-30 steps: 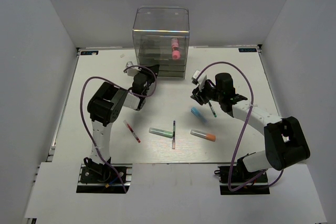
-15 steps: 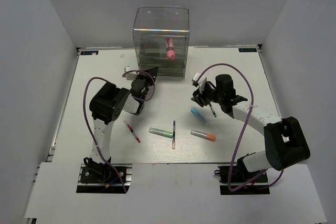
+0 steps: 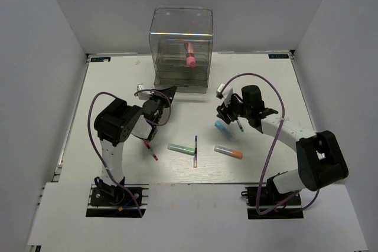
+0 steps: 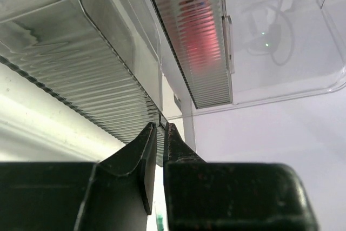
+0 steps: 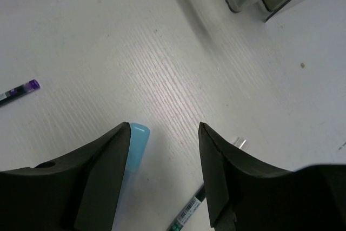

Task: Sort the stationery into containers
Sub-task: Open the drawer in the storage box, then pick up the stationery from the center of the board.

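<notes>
The blue cap of the light-blue marker point(image 5: 135, 144) shows between both fingers but is still well below them, so my right gripper moves down and shifts back over it next.
The clear drawer box point(image 3: 182, 45) stands at the table's back, with the pink tube point(image 3: 190, 54) inside it. My left gripper point(image 3: 167, 91) is at its lower front. In the left wrist view the left gripper point(image 4: 160, 126) is pinched on a thin clear drawer edge point(image 4: 162, 118), and the pink tube point(image 4: 203, 36) shows as a red blur through a ribbed drawer. My right gripper point(image 3: 229, 119) hangs open over the table. In the right wrist view the right gripper point(image 5: 165, 133) has the light-blue marker point(image 5: 135, 144) by its left finger and a dark pen point(image 5: 189, 215) below.
On the table in front lie a red pen point(image 3: 149, 149), a green marker point(image 3: 180, 148), a thin dark pen point(image 3: 195, 150) and a grey-orange marker point(image 3: 228, 152). The light-blue marker point(image 3: 221, 126) lies left of a dark pen point(image 3: 238, 125). White walls enclose the table.
My left gripper narrowed and drew back from the box toward the near left. The pink tube shifted left inside the box. My right gripper's jaws opened wider over the light-blue marker.
</notes>
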Controlling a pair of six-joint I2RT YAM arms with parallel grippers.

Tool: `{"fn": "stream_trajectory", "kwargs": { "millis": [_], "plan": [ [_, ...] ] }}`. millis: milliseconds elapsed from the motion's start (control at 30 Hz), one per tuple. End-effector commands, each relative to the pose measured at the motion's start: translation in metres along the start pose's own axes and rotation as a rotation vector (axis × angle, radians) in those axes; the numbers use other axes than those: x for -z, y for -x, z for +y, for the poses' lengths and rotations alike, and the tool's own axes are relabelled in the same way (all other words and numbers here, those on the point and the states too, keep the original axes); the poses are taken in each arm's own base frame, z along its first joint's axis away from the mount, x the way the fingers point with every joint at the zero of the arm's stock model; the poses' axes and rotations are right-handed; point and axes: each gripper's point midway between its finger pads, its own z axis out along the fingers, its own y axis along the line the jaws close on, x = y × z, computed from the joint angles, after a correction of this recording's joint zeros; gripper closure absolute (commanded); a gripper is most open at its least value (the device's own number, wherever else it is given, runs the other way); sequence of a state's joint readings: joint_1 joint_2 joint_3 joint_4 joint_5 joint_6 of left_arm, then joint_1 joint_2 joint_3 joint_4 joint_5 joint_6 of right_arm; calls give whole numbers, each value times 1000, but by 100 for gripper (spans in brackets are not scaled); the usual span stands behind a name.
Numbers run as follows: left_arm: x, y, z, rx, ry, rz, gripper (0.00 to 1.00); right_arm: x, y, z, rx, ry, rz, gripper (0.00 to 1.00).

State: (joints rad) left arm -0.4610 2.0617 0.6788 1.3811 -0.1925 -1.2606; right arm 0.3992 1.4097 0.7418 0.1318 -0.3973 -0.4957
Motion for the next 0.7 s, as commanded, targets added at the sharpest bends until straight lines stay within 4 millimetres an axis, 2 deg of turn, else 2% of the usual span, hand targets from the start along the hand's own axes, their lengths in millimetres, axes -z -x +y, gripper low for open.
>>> {"fn": "stream_trajectory", "kwargs": {
  "millis": [0,33,67,100,133,200,233,267,333,367,533,567,667],
  "plan": [
    [9,-4,-17,-36,-41,35,100,0,-15,0,-43,-3,77,40],
    [9,-4,-15,-37,-32,37,100,-1,-13,-2,-38,-2,81,40],
    [9,-4,-15,-37,-32,37,100,-3,-24,3,-54,19,120,40],
    [10,-6,-16,-38,-36,48,97,-4,-24,3,-48,23,128,40],
    [10,-6,-16,-38,-36,48,86,-2,-33,9,-63,55,171,40],
    [8,-7,-19,-36,-47,53,77,-5,-40,14,-72,91,211,39],
    [8,-8,-16,-39,-33,58,69,-5,-45,16,-74,101,228,39],
    [5,-6,-24,-35,-53,51,65,-7,-44,16,-70,109,233,38],
    [6,-8,-17,-49,-26,61,59,-7,-52,21,-81,133,266,38],
    [6,-7,-22,-47,-36,57,54,-8,-53,22,-74,142,269,38],
    [7,-9,-18,-69,-18,73,43,-8,-59,29,-61,170,286,36],
    [7,-8,-21,-69,-20,73,39,-8,-61,32,-63,179,293,36],
    [8,-8,-24,-81,-18,83,32,-9,-66,37,-58,191,312,36]
  ]
}}
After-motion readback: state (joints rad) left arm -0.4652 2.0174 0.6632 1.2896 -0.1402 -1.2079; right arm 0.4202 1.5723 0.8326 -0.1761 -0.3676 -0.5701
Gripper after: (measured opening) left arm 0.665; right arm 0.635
